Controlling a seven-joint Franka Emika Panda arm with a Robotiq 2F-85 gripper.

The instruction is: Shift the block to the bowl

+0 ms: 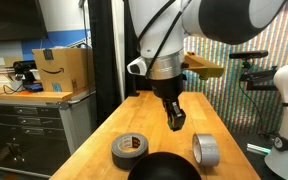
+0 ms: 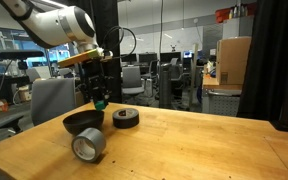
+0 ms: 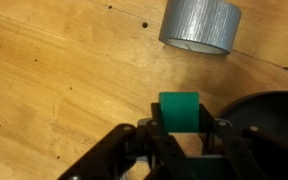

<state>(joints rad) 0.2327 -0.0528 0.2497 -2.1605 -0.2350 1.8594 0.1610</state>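
I will lift the block (image 3: pixel 180 111), carry it to my gripper's right in the wrist view and release it there, because the black bowl (image 3: pixel 273 122) is on that side.
My gripper (image 3: pixel 181 125) is shut on the small green block (image 3: pixel 180 111) and holds it above the wooden table. In an exterior view the gripper (image 2: pixel 98 100) hangs just above and behind the black bowl (image 2: pixel 82 122), with the green block (image 2: pixel 100 103) showing at its tips. In the wrist view the bowl's rim (image 3: pixel 269 112) lies at the right edge, beside the block. In an exterior view the gripper (image 1: pixel 174 120) hovers over the table, behind the bowl (image 1: pixel 164 167) at the bottom edge; the block is mostly hidden there.
A silver-grey tape roll (image 3: pixel 200 24) (image 2: pixel 88 146) (image 1: pixel 206 150) stands on edge near the bowl. A black tape roll (image 2: pixel 126 118) (image 1: pixel 130 149) lies flat on the wooden table (image 2: pixel 204 140). A cardboard box (image 1: pixel 62 68) sits on a cabinet beyond the table.
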